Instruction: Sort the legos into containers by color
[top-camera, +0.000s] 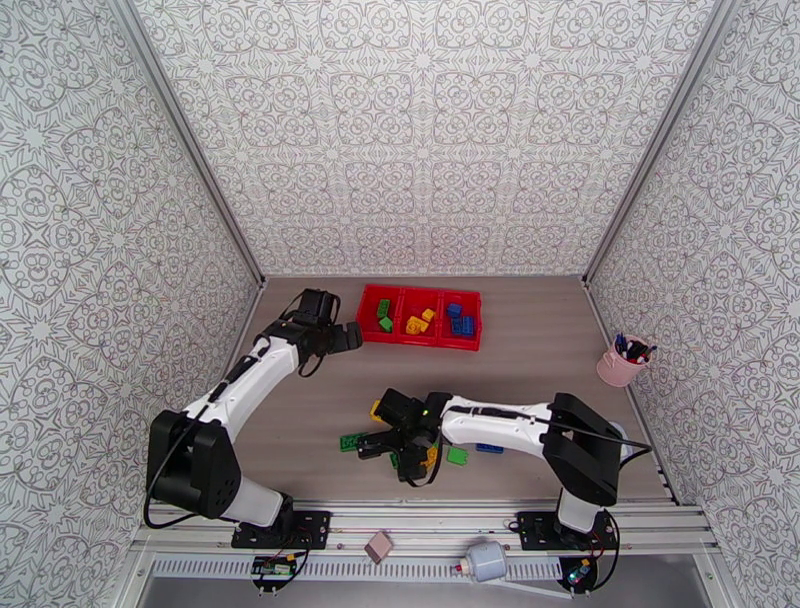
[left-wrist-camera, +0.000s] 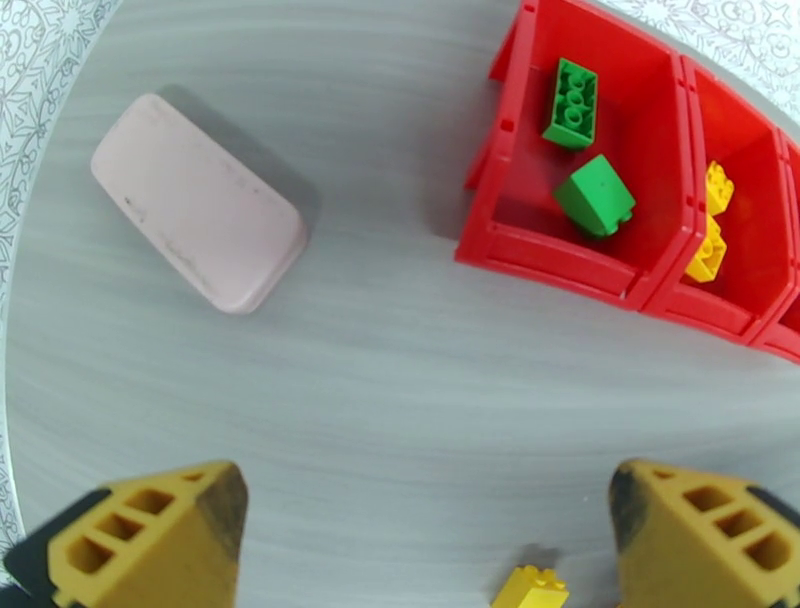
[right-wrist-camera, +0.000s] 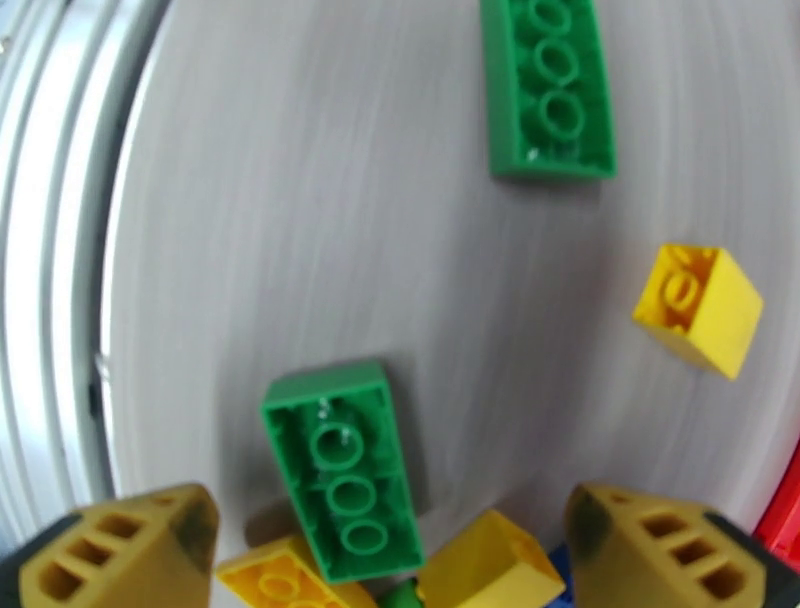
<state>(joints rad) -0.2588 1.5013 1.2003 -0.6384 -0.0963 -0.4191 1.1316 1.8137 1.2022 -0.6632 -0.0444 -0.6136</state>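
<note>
I should lower my right gripper next, one fingertip along each long side of the studs-down green brick, and close.
A red three-bin tray (top-camera: 478, 322) stands at the back of the table, with green bricks (left-wrist-camera: 572, 102) in its left bin, yellow bricks (left-wrist-camera: 712, 220) in the middle bin and blue bricks (top-camera: 459, 318) in the right bin. My left gripper (top-camera: 350, 335) hangs open just left of the tray, nothing between its fingers (left-wrist-camera: 150, 540). Loose bricks lie near the front edge. My right gripper (top-camera: 378, 447) is open low over them, its fingers (right-wrist-camera: 660, 540) either side of a green brick (right-wrist-camera: 345, 470) lying studs-down. Another green brick (right-wrist-camera: 548, 85) and a yellow brick (right-wrist-camera: 700, 308) lie beyond.
A pink rounded block (left-wrist-camera: 197, 200) rests on the table left of the tray. More yellow bricks (right-wrist-camera: 490, 565) crowd under the right gripper. A green brick (top-camera: 457, 455) and a blue brick (top-camera: 490, 448) lie by the right arm. A pink pen cup (top-camera: 620, 362) stands far right.
</note>
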